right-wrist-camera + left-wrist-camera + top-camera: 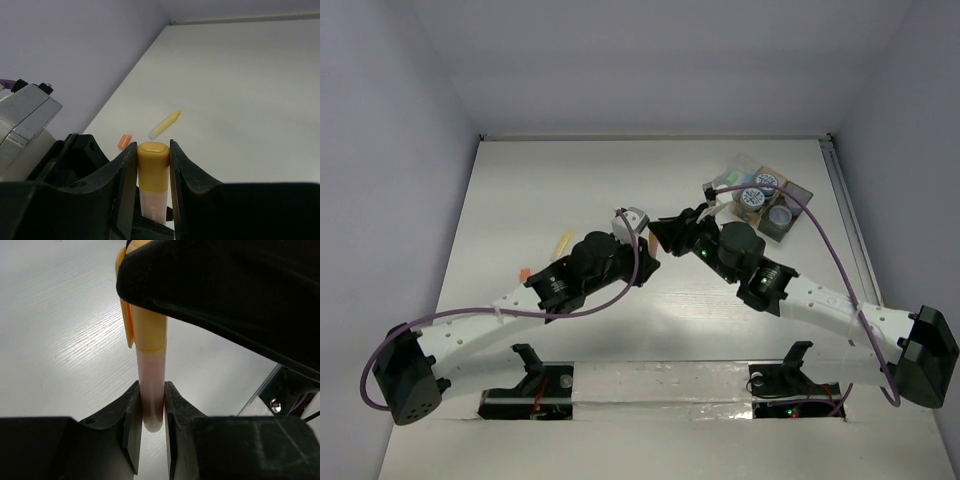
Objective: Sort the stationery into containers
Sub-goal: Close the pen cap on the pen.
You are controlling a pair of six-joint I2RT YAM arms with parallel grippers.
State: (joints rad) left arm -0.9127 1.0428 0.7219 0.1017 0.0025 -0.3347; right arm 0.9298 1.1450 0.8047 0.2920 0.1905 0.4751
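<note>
The clear box point(742, 170) already holds a green piece, so my right gripper needs to move outward, to the right in the top view, and release the stick there.
A pink pencil-like stick point(150, 370) with a yellow-orange cap point(152, 165) is held between my two grippers above the middle of the table. My left gripper point(151, 407) is shut on its pink rounded end. My right gripper point(152, 150) is shut on the cap. In the top view the left gripper point(636, 236) and right gripper point(662, 229) meet nose to nose. The containers stand at the back right: a clear box point(742, 170) and a dark tray point(798, 196) with round jars point(754, 199) in it.
A loose yellow stick point(165, 125) point(563, 241) and a small orange piece point(124, 141) point(524, 272) lie on the table left of the left arm. The right gripper's black body point(225, 300) fills the upper right of the left wrist view.
</note>
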